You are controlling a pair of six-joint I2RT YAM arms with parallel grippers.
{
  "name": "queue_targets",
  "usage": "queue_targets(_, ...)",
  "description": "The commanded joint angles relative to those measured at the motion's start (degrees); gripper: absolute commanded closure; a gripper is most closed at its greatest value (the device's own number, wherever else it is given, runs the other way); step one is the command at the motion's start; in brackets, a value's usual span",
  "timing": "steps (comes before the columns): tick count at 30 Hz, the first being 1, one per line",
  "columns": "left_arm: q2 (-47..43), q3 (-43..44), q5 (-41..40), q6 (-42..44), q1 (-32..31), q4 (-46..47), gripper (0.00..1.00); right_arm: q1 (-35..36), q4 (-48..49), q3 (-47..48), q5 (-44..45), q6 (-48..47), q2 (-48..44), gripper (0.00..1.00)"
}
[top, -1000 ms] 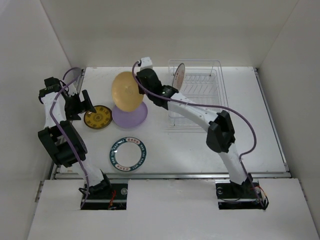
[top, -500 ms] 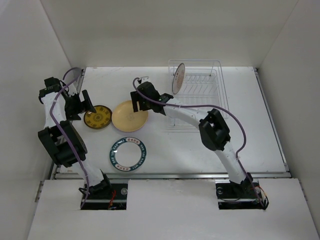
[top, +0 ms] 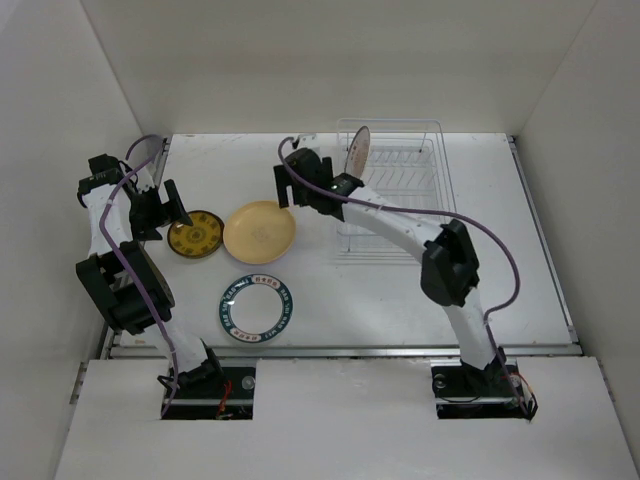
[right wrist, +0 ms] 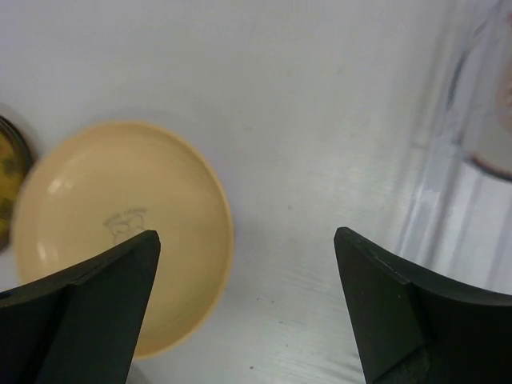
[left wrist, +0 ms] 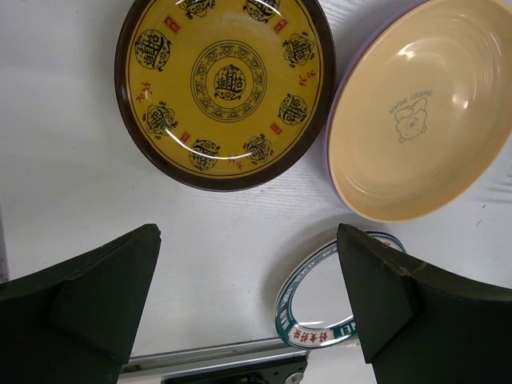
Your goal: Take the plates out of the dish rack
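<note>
My right gripper moves up and outward over the upright plate in the rack next, then lowers onto that plate's upper rim.
A pale orange plate (top: 259, 232) lies flat on the table, stacked on a lavender plate of which only a thin rim (left wrist: 329, 144) shows. A yellow-and-brown patterned plate (top: 195, 234) lies to its left, and a white plate with a teal rim (top: 256, 307) lies nearer the front. One plate (top: 357, 155) stands upright at the left end of the wire dish rack (top: 400, 190). My right gripper (top: 288, 190) hovers open and empty between the orange plate (right wrist: 120, 232) and the rack. My left gripper (top: 168, 208) stands open and empty by the yellow plate (left wrist: 224, 84).
White walls close in the table on the left, back and right. A metal rail (top: 340, 350) runs along the front edge. The right arm's purple cable loops over the rack's front side.
My right gripper has laid the pale orange plate down on the lavender one, opened, and drawn back toward the rack. The left arm has not moved.
</note>
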Motion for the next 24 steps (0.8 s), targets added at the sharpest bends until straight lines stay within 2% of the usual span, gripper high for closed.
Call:
queue_targets(1,-1.8,0.04,0.94,0.3,0.11,-0.48,0.09,-1.88,2.81,2.09,10.47,-1.48,-13.92,0.04)
queue_targets(5,-1.8,0.04,0.94,0.3,0.11,-0.48,0.09,-8.02,1.94,2.09,20.47,-0.87,-15.69,0.04)
queue_targets(7,-1.8,0.04,0.94,0.3,0.11,-0.48,0.09,-10.66,1.4,3.32,21.11,-0.25,-14.47,0.04)
queue_targets(12,-1.8,1.27,0.94,0.3,0.11,-1.18,0.09,-16.91,0.87,5.96,9.2,-0.42,-10.16,0.04)
queue_targets(17,-1.8,0.75,-0.2,0.3,0.11,-1.18,0.09,-19.02,0.87,7.89,7.58,0.37,-4.54,0.04)
queue_targets(20,-2.33,0.75,-1.26,0.3,0.11,-1.18,0.09,-20.52,0.87,7.37,6.35,3.0,-2.6,0.16)
queue_targets(24,-2.86,0.75,-1.88,0.3,0.11,-1.18,0.09,-21.14,2.19,6.58,4.85,3.53,-1.28,0.39)
